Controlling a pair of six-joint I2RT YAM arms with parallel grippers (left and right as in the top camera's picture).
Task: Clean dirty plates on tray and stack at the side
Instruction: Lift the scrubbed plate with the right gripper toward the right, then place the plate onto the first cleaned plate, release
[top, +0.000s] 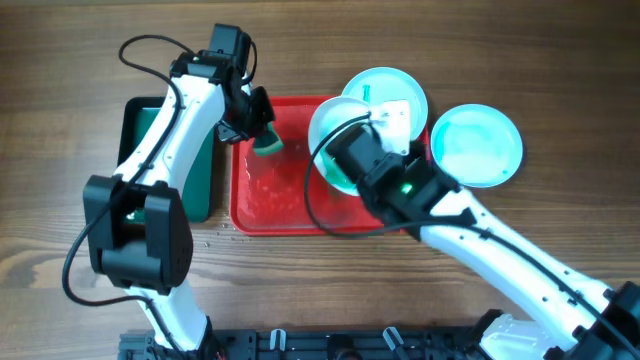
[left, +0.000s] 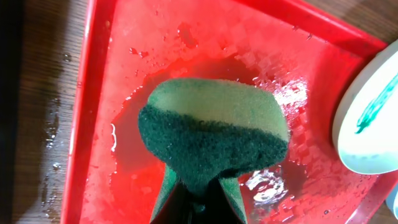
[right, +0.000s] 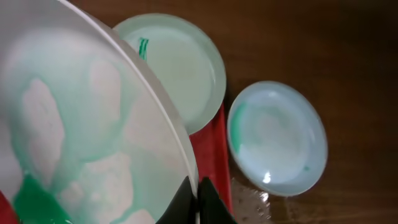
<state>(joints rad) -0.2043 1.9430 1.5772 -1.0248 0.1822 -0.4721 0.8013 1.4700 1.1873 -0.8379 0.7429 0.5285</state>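
The right gripper swings to the right in the overhead view next, as the third plate (top: 477, 145) (right: 278, 138) lies flat beside the tray. It then lowers over it and releases the plate's rim.
My left gripper (top: 262, 128) is shut on a green and yellow sponge (top: 268, 145) (left: 214, 134) held over the wet red tray (top: 262, 200) (left: 155, 37). My right gripper (top: 352, 172) (right: 198, 190) is shut on the rim of a tilted plate (top: 330, 130) (right: 81, 137) smeared with teal, held above the tray's right half. A second plate (top: 392, 92) (right: 180, 62) with a small teal streak sits at the tray's far right corner. A third plate (top: 478, 145) (right: 277, 137) lies on the table right of the tray.
A dark green tray (top: 205, 170) lies left of the red tray, partly under my left arm. Water drops lie on the wooden table (top: 60, 120) near the tray's front left corner. Water pools in the red tray.
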